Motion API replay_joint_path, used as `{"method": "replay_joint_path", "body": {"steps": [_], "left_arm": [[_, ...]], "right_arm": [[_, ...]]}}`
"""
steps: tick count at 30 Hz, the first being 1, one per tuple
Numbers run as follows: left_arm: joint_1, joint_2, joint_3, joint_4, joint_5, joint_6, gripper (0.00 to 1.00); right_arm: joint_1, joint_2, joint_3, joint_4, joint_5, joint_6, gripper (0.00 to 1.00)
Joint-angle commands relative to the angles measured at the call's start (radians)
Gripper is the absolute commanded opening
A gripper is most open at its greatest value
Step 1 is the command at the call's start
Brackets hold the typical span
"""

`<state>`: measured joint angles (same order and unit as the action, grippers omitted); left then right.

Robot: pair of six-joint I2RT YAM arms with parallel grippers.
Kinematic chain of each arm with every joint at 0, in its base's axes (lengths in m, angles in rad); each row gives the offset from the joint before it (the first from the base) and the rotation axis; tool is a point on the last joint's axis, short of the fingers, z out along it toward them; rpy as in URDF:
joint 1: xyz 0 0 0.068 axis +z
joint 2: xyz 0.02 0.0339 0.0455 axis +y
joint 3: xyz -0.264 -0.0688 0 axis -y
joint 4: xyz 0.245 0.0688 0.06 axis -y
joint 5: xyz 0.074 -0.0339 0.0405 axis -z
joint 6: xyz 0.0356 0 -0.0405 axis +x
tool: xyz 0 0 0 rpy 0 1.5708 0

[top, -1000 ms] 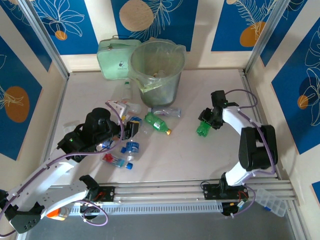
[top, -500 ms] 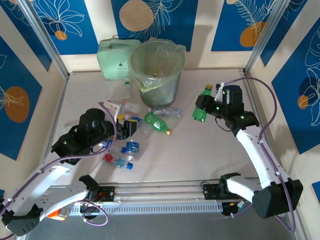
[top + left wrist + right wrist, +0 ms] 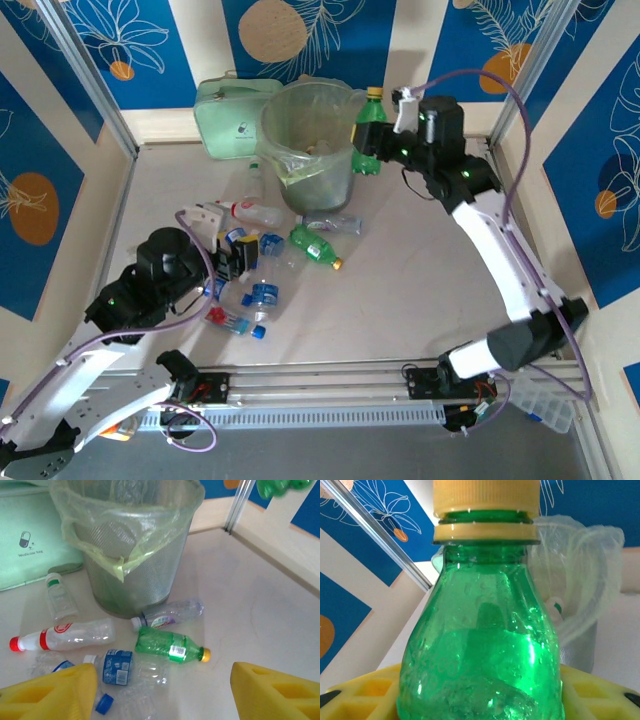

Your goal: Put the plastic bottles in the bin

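My right gripper should next move the green bottle across the bin's rim, then let go of it over the bin's opening.
My right gripper [image 3: 377, 148] is shut on an upright green bottle [image 3: 368, 128] with a yellow cap, held in the air just right of the bin's rim. Up close, the bottle [image 3: 480, 650] stands between the yellow fingers [image 3: 360, 692], with the bin [image 3: 580, 585] behind it. The bin [image 3: 314, 145] is grey with a pale green liner. My left gripper [image 3: 238, 262] is open above a cluster of bottles lying on the table. Ahead of it lie a green bottle [image 3: 169, 645], a red-capped clear bottle [image 3: 65, 636] and a blue-labelled bottle [image 3: 118, 666].
A pale green zipped case [image 3: 230, 118] stands behind and left of the bin. Another clear bottle [image 3: 170, 615] lies at the bin's foot and a small one [image 3: 57, 597] to its left. Metal rails [image 3: 330, 385] run along the near edge. Walls close in on both sides.
My right arm has lifted the green bottle from the right middle of the table up and back to the bin's right rim. My left arm has drawn back to the left a little.
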<state>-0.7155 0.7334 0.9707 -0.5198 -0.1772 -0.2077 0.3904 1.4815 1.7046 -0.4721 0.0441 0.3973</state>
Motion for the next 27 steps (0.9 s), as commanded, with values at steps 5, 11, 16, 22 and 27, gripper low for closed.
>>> {"method": "replay_joint_path", "body": {"steps": [5, 11, 16, 22, 27], "left_arm": [[0.007, -0.006, -0.041, 0.053, -0.040, 0.044, 0.71], [0.007, 0.009, -0.047, 0.056, -0.029, 0.042, 0.71], [0.007, 0.016, -0.048, 0.053, -0.025, 0.039, 0.71], [0.007, 0.014, -0.049, 0.055, -0.034, 0.036, 0.71], [0.007, 0.017, -0.047, 0.053, -0.034, 0.033, 0.71]], "right_arm": [[0.007, 0.284, 0.320, 0.015, -0.021, -0.032, 0.42], [0.013, 0.548, 0.655, -0.122, -0.016, -0.002, 0.42], [0.030, 0.739, 0.887, -0.238, 0.001, -0.018, 0.42], [0.033, 0.859, 0.966, -0.314, 0.007, -0.006, 0.43], [0.064, 0.866, 0.888, -0.306, 0.049, -0.047, 0.50]]}}
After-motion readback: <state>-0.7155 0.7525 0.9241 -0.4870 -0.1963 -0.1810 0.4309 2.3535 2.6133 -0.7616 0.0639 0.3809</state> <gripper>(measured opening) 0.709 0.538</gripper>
